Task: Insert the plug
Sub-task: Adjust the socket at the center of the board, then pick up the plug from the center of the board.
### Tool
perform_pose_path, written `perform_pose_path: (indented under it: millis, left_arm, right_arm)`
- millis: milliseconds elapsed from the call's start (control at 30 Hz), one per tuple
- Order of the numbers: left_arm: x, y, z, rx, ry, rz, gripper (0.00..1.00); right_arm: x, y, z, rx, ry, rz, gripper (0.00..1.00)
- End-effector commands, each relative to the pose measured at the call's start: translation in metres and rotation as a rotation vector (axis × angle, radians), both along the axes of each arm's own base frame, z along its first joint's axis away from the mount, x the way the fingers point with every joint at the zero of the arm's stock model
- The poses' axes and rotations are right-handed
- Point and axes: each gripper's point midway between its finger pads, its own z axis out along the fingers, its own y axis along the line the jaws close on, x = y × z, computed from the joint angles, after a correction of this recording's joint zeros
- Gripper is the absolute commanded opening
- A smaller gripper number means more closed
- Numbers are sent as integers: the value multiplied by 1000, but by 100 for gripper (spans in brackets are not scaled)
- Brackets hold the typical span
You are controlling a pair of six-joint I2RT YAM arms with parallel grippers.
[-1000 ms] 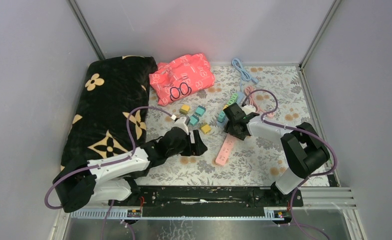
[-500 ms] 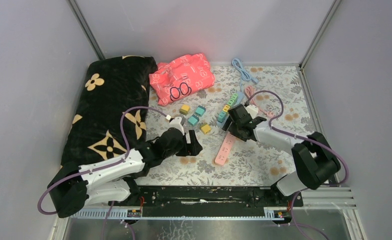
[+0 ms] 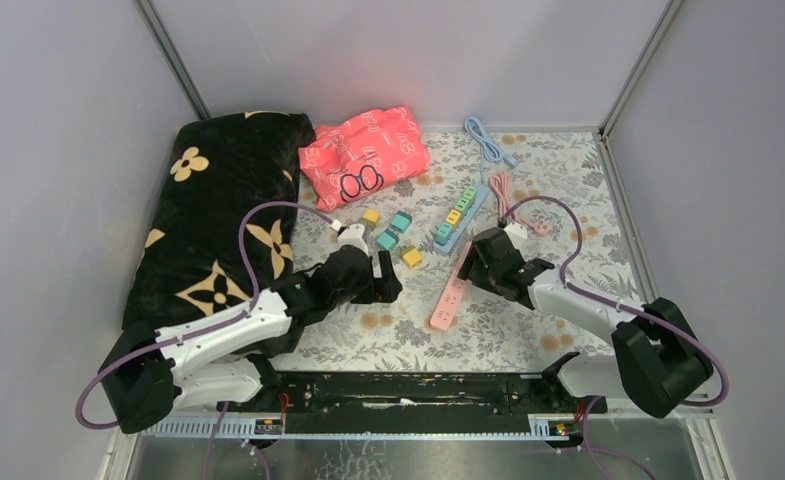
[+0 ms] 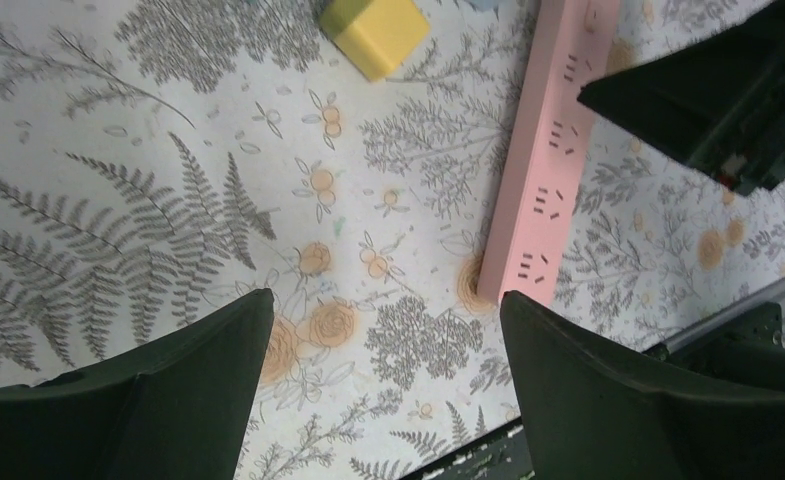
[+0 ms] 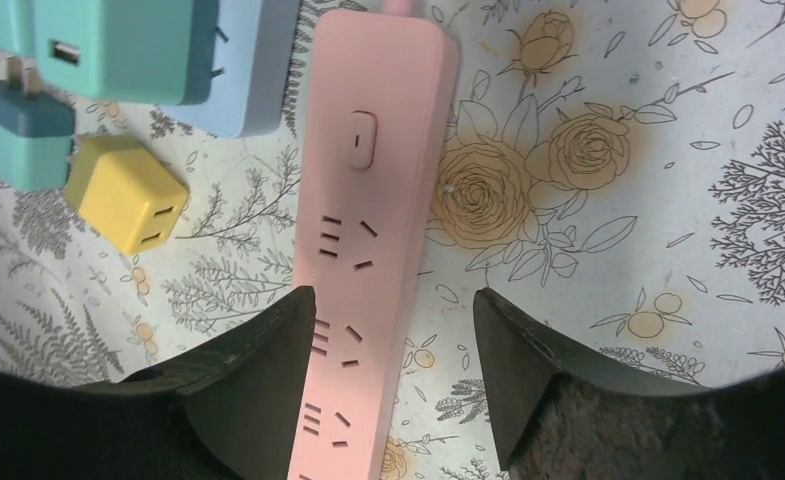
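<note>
The left gripper moves outward and down onto the nearer teal plug [image 3: 387,240] next, since this plug lies loose on the cloth beyond the gripper's open fingers.
The pink power strip [image 3: 451,298] lies flat on the flowered cloth, sockets up. My right gripper [image 3: 478,268] hovers open over its far end. In the right wrist view the pink power strip [image 5: 368,180] runs under the left finger and partway into the gap of the right gripper [image 5: 390,300], and the right finger stands apart from it. A yellow plug [image 5: 126,205] lies just left of the strip, also seen from above as the yellow plug [image 3: 412,257]. My left gripper [image 4: 383,310] is open and empty over bare cloth, left of the strip's near end [image 4: 553,170].
A blue power strip [image 3: 458,215] carrying coloured plugs lies beyond the pink one. Teal plugs [image 3: 400,221] and another yellow one [image 3: 370,216] are scattered nearby. A black flowered blanket [image 3: 218,220] fills the left side, a red bag [image 3: 365,155] sits at the back, with pink [image 3: 513,195] and blue cables [image 3: 488,140].
The right arm has swung its elbow right and nearer, keeping its gripper over the pink strip's far end. The left gripper drew slightly away from the near edge.
</note>
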Motion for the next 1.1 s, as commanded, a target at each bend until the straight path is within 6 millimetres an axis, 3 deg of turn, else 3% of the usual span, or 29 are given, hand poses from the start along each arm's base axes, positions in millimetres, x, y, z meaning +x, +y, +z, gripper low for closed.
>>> perform_pose_path:
  millis: [0,300,500,633,1067]
  left_arm:
    - [22,10,9,72,-40,41,91]
    - [76,16,2,123,-54,48,89]
    - [108,16,-17,151,-39,4,85]
    - [127,20,-35,168,-19,-16,81]
    - [157,10,-67,267,-36,-157,72]
  right_arm:
    - [11,16,25,75,-139,83,67]
    - [9,15,47,126,-356,175,79]
    - [5,3,59,113,-477,183,90]
    - [1,-1,62,120,-513,180,91]
    - [0,0,54,117,-495,193,91]
